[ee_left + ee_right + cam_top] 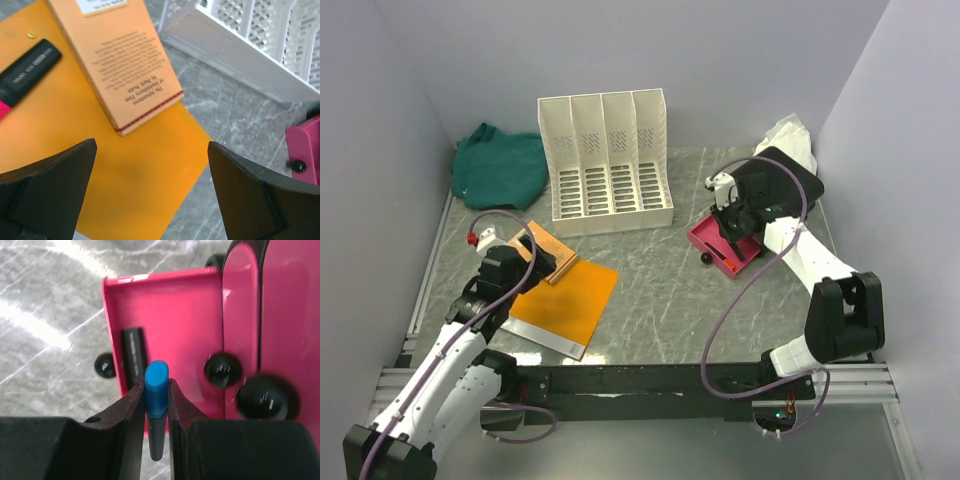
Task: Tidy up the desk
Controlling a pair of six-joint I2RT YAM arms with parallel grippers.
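Next, my left gripper should move down and across onto the highlighter's black body point(31, 69), since it lies below and to the gripper's left in the left wrist view.
The desk point(660, 290) is dark grey-green stone-look with white veins. My left gripper point(535, 265) is open above an orange envelope point(565, 297), seen in the left wrist view point(115, 185), with a tan book point(120, 65) and a black-and-pink highlighter point(25, 75) lying on it. My right gripper point(732, 232) is shut on a blue-capped marker point(156, 390), held over a pink open drawer point(165, 330) of a pink organizer point(725, 245). A black marker point(134, 357) lies in the drawer.
A white four-slot file holder point(607, 165) stands at the back centre. A green cloth point(500, 168) lies at the back left. A white crumpled thing point(790, 140) sits at the back right. Lavender walls enclose the desk.
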